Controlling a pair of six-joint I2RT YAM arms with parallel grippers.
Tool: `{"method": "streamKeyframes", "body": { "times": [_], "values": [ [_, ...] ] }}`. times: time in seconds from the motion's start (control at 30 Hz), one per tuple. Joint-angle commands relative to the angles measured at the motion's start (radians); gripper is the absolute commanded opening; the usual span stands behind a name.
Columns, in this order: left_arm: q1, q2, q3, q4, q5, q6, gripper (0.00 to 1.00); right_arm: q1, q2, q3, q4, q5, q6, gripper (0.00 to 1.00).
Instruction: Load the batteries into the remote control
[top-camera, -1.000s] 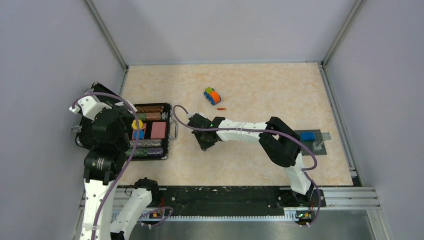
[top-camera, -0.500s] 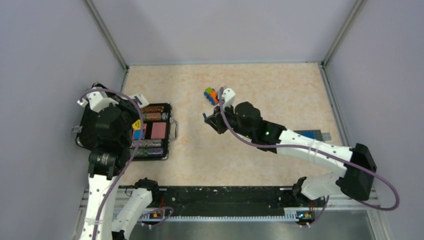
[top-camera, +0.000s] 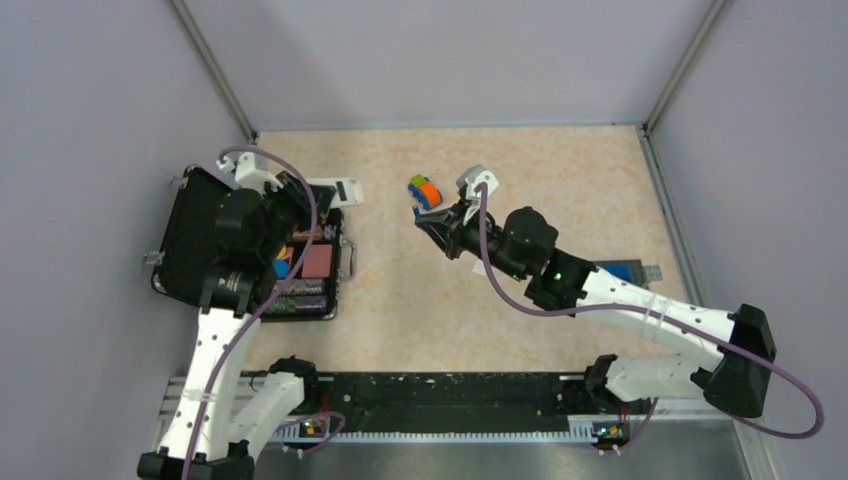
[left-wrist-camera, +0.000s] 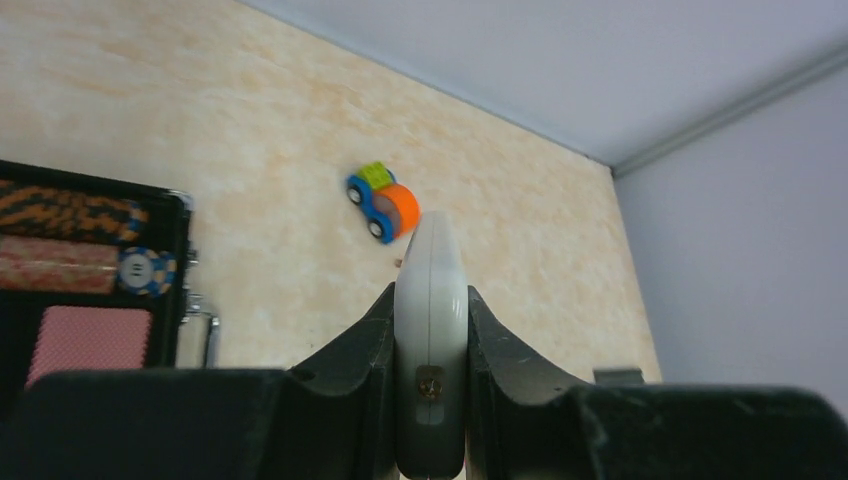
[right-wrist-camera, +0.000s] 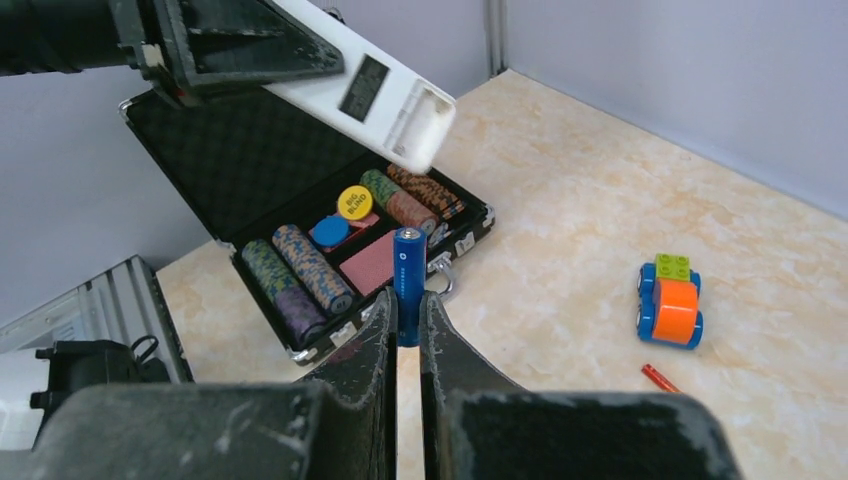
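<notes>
Bare tabletop is below my right gripper and back toward my base, so next the gripper should pull back, tilt down and lower the blue battery (right-wrist-camera: 408, 270), then let go of it.
My left gripper (top-camera: 305, 196) is shut on the white remote control (top-camera: 337, 190) and holds it in the air above the far edge of the poker chip case. In the left wrist view the remote (left-wrist-camera: 430, 300) stands edge-on between the fingers. In the right wrist view the remote (right-wrist-camera: 365, 95) shows a face with a dark rectangle and an open recess near its end. My right gripper (right-wrist-camera: 408, 312) is shut on the blue battery (right-wrist-camera: 408, 270), upright, a short way from the remote. The orange-red battery (right-wrist-camera: 658, 378) lies on the table by the toy car.
An open black case (top-camera: 318, 265) of poker chips and cards sits at the left, also in the right wrist view (right-wrist-camera: 310, 240). An orange, blue and green toy car (top-camera: 425, 190) stands mid-table. A blue brick on a grey baseplate (top-camera: 625, 272) is at the right.
My right arm swung from low over the table centre up toward the toy car, the blue battery in its jaws. My left arm carried the remote rightward out over the case.
</notes>
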Motion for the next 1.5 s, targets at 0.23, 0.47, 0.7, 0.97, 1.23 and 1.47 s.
{"method": "streamKeyframes", "body": {
  "times": [0.23, 0.47, 0.7, 0.97, 1.23, 1.47],
  "values": [
    [-0.001, 0.199, 0.123, 0.068, 0.580, 0.129, 0.00, 0.000, -0.069, -0.056, 0.165, -0.017, -0.118, 0.00],
    [-0.001, 0.210, 0.151, 0.038, 0.568, 0.155, 0.00, -0.003, -0.003, 0.003, -0.105, 0.121, -0.141, 0.00],
    [0.002, 0.273, 0.287, -0.204, 0.582, 0.404, 0.00, -0.018, 0.005, -0.069, -0.386, 0.091, -0.205, 0.00],
    [0.015, 0.315, 0.310, -0.224, 0.590, 0.427, 0.00, -0.015, 0.135, -0.123, -0.466, -0.037, -0.318, 0.00],
    [0.018, 0.329, 0.265, -0.145, 0.644, 0.357, 0.00, 0.014, 0.337, -0.051, -0.573, 0.005, -0.430, 0.00],
    [0.022, 0.341, 0.237, -0.123, 0.661, 0.336, 0.00, 0.028, 0.429, -0.023, -0.635, 0.055, -0.536, 0.06]
  ]
}}
